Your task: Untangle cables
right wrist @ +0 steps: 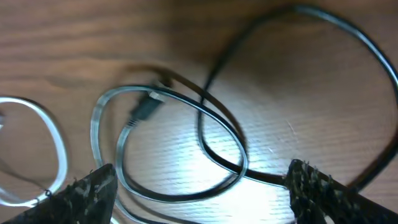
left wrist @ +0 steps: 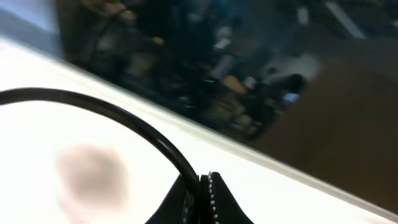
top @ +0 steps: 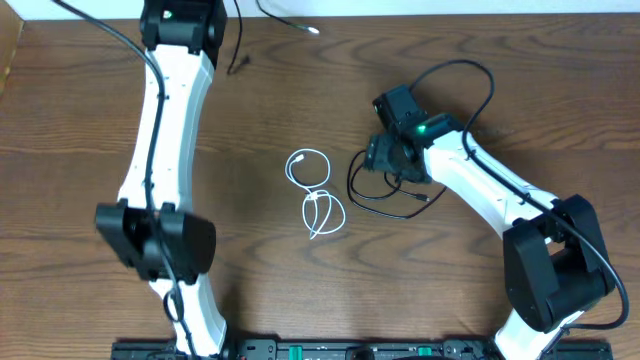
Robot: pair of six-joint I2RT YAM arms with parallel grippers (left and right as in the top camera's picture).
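My left gripper should swing down next over the table's bare far corner, which is below it and to its left in the overhead view, and release the cable.
The white cable (top: 316, 195) lies in two loose loops at mid-table, and its edge shows in the right wrist view (right wrist: 56, 149). A black cable (top: 372, 192) lies looped to its right. My right gripper (top: 385, 160) hovers open over these black loops (right wrist: 217, 124), with one finger on each side (right wrist: 205, 193). My left gripper (left wrist: 202, 199) is shut on another black cable (left wrist: 124, 118). That arm's wrist (top: 180, 22) is at the table's far edge, and its jaws are hidden in the overhead view. A thin black cable with a light tip (top: 292, 20) trails beside it.
The left arm (top: 160, 150) stretches along the table's left side from front to back. The right arm (top: 500, 200) reaches in from the front right, with its own thick black cable (top: 470, 75) arching behind it. The table's far edge is at the top.
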